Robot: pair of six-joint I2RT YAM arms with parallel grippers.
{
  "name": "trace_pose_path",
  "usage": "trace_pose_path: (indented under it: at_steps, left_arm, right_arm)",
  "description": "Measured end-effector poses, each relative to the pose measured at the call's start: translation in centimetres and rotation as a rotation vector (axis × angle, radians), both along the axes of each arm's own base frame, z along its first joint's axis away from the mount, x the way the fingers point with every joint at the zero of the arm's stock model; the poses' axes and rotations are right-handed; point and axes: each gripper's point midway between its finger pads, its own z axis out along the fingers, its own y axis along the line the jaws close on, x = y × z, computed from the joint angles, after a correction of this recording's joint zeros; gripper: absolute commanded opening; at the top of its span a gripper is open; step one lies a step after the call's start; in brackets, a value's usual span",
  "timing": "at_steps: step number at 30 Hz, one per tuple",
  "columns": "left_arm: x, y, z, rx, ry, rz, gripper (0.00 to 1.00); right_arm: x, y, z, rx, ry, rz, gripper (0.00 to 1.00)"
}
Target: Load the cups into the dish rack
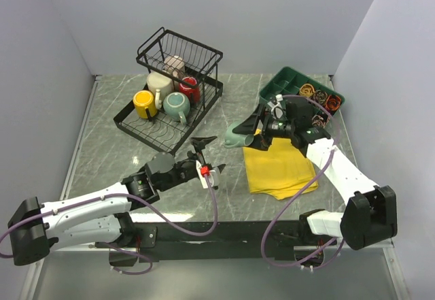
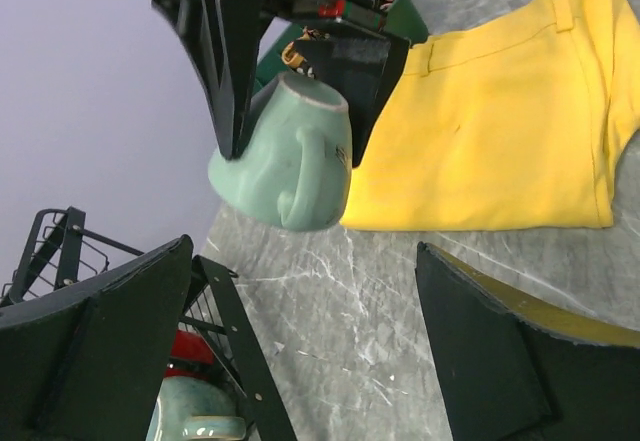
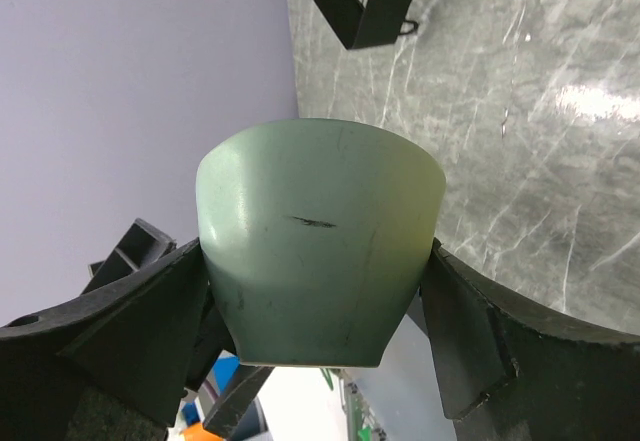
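I should next move my left gripper to the right in the top view and close it around the pale green mug's handle (image 2: 308, 177), because the handle faces the gripper's open fingers.
My right gripper (image 1: 249, 132) is shut on a pale green mug (image 1: 238, 136) and holds it above the table, right of the black wire dish rack (image 1: 212, 86). The mug fills the right wrist view (image 3: 320, 236) between my fingers (image 3: 470, 341). It also shows in the left wrist view (image 2: 285, 166), handle facing the camera. The rack's lower tier holds a yellow mug (image 1: 144, 104), a teal mug (image 1: 177, 107), a red mug (image 1: 189, 88) and a cream mug (image 1: 160, 82). A lilac-beige mug (image 1: 175, 64) sits beneath the upper basket, on the lower tier too. My left gripper (image 1: 202, 152) is open and empty near the rack's front right corner.
A yellow cloth (image 1: 279, 167) lies on the table under and in front of my right gripper. A green compartmented tray (image 1: 289, 80) with small items stands at the back right. Grey walls close in the table on three sides.
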Motion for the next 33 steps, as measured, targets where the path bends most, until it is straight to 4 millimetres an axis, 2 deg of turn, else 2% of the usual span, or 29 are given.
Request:
trace_pose_path:
  at_steps: [5,10,13,18,22,26,30,33]
  left_arm:
    - [0.1,-0.5,-1.0,0.037,0.007,-0.015,0.94]
    - [0.4,-1.3,-3.0,0.101,0.021,-0.025,0.88]
    - [0.6,-1.7,-3.5,0.115,0.026,-0.025,0.83]
    - [1.0,-2.2,-2.9,0.110,0.001,-0.024,0.79]
    - [1.5,-2.6,-2.1,0.100,-0.022,-0.016,0.70]
    - [1.9,-2.8,-1.8,0.104,-0.040,-0.005,0.65]
    - [2.4,-3.0,-1.5,0.100,-0.065,0.009,0.57]
    - [2.5,-3.0,-1.3,0.096,-0.077,0.016,0.47]
  right_arm:
    - [-0.4,0.8,-0.6,0.000,0.033,0.025,0.07]
    - [-0.5,1.0,-0.3,0.016,0.042,0.029,0.07]
    - [-0.5,1.2,0.0,0.028,0.040,0.032,0.07]
    - [-0.6,1.3,-0.2,0.038,0.047,0.036,0.07]
    - [-0.8,1.3,-0.7,0.040,0.062,0.037,0.07]
    - [-0.9,1.4,-0.6,0.045,0.066,0.038,0.07]
    - [-0.9,1.4,-0.7,0.048,0.069,0.035,0.07]
    - [-1.0,1.4,-0.8,0.052,0.078,0.035,0.07]
